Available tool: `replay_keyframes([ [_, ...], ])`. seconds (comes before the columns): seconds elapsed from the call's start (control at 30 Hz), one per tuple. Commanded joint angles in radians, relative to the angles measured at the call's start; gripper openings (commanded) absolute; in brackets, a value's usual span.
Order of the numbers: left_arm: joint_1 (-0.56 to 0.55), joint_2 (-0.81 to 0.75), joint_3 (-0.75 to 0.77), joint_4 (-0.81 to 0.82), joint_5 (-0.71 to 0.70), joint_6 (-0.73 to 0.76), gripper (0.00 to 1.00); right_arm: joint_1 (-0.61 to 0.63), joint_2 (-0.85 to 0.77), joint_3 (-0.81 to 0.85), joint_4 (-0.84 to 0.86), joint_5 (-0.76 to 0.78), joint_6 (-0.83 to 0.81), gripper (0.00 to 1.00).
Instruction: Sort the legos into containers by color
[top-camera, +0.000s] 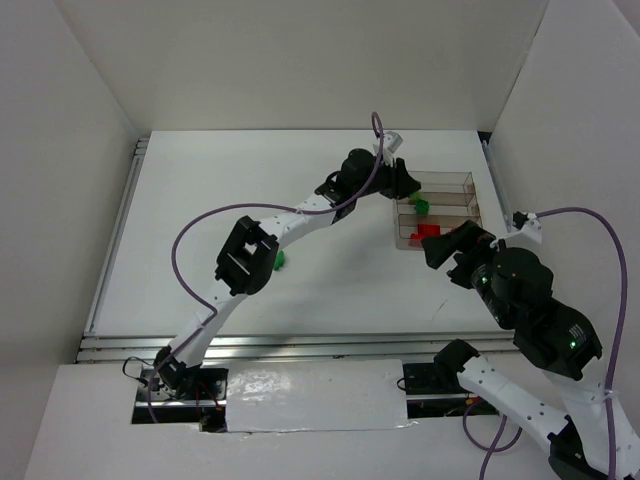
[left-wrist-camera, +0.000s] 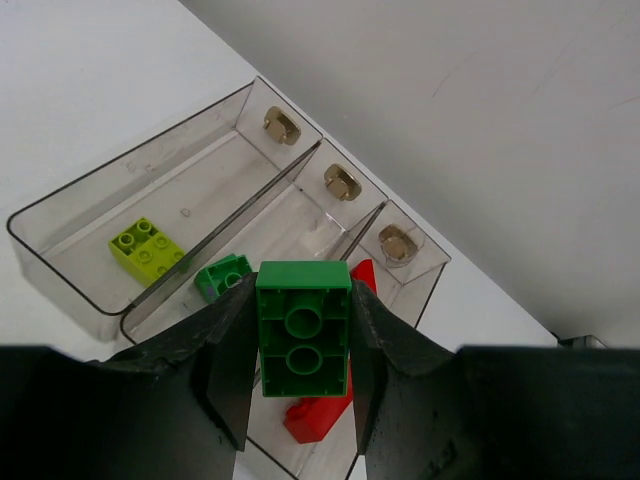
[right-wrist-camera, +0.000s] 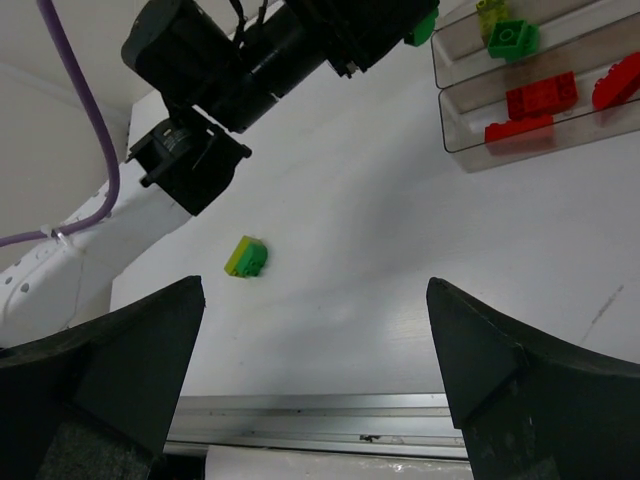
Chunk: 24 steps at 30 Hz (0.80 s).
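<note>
I will next move the dark green brick slightly down with my left gripper, over the middle compartment (top-camera: 431, 208) (left-wrist-camera: 253, 255), to let go of it with the dark green brick there.
My left gripper (left-wrist-camera: 303, 305) is shut on a dark green brick (left-wrist-camera: 303, 345) and holds it above the clear divided tray (left-wrist-camera: 62, 216). In the tray one compartment holds a yellow-green brick (left-wrist-camera: 147, 248), the one beside it a dark green brick (left-wrist-camera: 222, 275), the one after that red bricks (left-wrist-camera: 318, 418). From above, the left gripper (top-camera: 407, 184) hangs over the tray (top-camera: 470, 181). My right gripper (right-wrist-camera: 315, 290) is open and empty, high over the table next to the tray's near edge (top-camera: 438, 248). A green and yellow-green brick (right-wrist-camera: 246, 257) lies loose on the table (top-camera: 279, 260).
White walls close in the table on the left, back and right. A metal rail (right-wrist-camera: 380, 415) runs along the near edge. The left arm (top-camera: 300, 215) stretches across the middle of the table towards the tray.
</note>
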<state>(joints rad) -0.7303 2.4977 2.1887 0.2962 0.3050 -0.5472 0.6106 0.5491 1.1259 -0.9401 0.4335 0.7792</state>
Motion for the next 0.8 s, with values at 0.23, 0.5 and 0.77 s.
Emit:
replay_keyframes([
  [0.23, -0.034, 0.102, 0.118, 0.083, -0.101, 0.078, 0.28, -0.005, -0.051, 0.043, -0.057, 0.034, -0.072, 1.00],
  [0.5, -0.034, 0.145, 0.129, 0.103, -0.136, 0.066, 0.78, -0.003, -0.044, 0.023, -0.046, 0.002, -0.092, 1.00],
  [0.77, -0.035, 0.037, 0.004, 0.149, -0.133, 0.064, 1.00, -0.003, -0.034, -0.003, -0.023, -0.016, -0.098, 1.00],
])
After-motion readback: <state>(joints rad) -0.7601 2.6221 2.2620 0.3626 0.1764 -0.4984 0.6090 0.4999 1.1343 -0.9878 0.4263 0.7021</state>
